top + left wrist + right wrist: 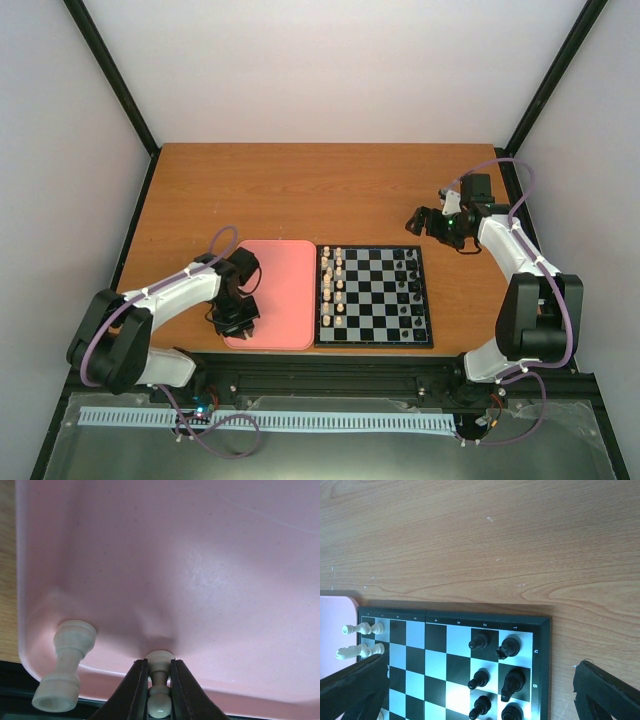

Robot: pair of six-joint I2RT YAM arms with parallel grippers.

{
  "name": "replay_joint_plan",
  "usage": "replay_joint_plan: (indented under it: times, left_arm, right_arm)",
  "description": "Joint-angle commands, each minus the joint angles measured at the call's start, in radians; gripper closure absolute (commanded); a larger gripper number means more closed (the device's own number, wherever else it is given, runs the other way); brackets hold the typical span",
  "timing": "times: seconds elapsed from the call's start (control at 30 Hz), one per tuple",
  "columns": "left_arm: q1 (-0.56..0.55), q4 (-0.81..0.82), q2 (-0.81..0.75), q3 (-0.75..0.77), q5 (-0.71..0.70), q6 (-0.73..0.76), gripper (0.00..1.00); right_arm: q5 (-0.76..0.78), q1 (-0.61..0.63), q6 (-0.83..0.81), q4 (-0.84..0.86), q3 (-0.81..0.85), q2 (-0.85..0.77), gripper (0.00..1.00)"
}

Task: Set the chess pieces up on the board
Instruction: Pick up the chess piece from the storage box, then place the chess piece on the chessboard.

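Observation:
The second column's near-end square (pixel 340 335) is empty, so I will lift my left gripper, move it to the right in the top view, then lower it and release the pawn there.
My left gripper (pixel 236 322) hangs over the near left corner of the pink tray (pixel 285 275). It is shut on a cream-white pawn (pixel 160 680), whose base touches the tray floor. A second cream-white piece (pixel 65 672) stands beside it by the tray wall. The chequered board (pixel 375 300) lies right of the tray, with several cream-white pieces (pixel 335 285) along its left two columns. Two of them show in the right wrist view (pixel 362 628). My right gripper (pixel 427 222) is open and empty above the table, beyond the board's far right corner (pixel 542 625).
Black chess figures (pixel 408 290) fill the board's right columns and also show in the right wrist view (pixel 509 646). The tray's corner (pixel 335 630) touches the board's left side. Bare wooden table (pixel 300 190) lies behind both. Side walls stand close to the table edges.

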Motion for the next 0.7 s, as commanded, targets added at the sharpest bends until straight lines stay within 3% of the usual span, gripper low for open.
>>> replay_joint_plan:
  times: [0.0, 0.13, 0.23, 0.4, 0.67]
  left_arm:
    - [0.005, -0.023, -0.024, 0.038, 0.016, 0.021, 0.94]
    - [-0.048, -0.099, -0.028, 0.139, 0.019, 0.045, 0.96]
    - [-0.168, -0.146, 0.019, 0.256, 0.021, 0.049, 0.97]
    - [-0.419, -0.204, 0.194, 0.515, -0.014, 0.052, 0.99]
    - [-0.641, -0.269, 0.474, 0.869, -0.025, 0.131, 0.99]
  right_arm:
    - [0.013, 0.001, -0.01, 0.005, 0.014, 0.003, 0.0]
    - [0.016, 0.001, -0.012, 0.002, 0.016, 0.0, 0.0]
    - [0.022, 0.001, -0.014, 0.002, 0.014, -0.002, 0.0]
    - [0.031, 0.001, -0.013, 0.002, 0.015, -0.004, 0.0]
    - [0.041, 0.001, -0.021, -0.012, 0.031, -0.009, 0.0]
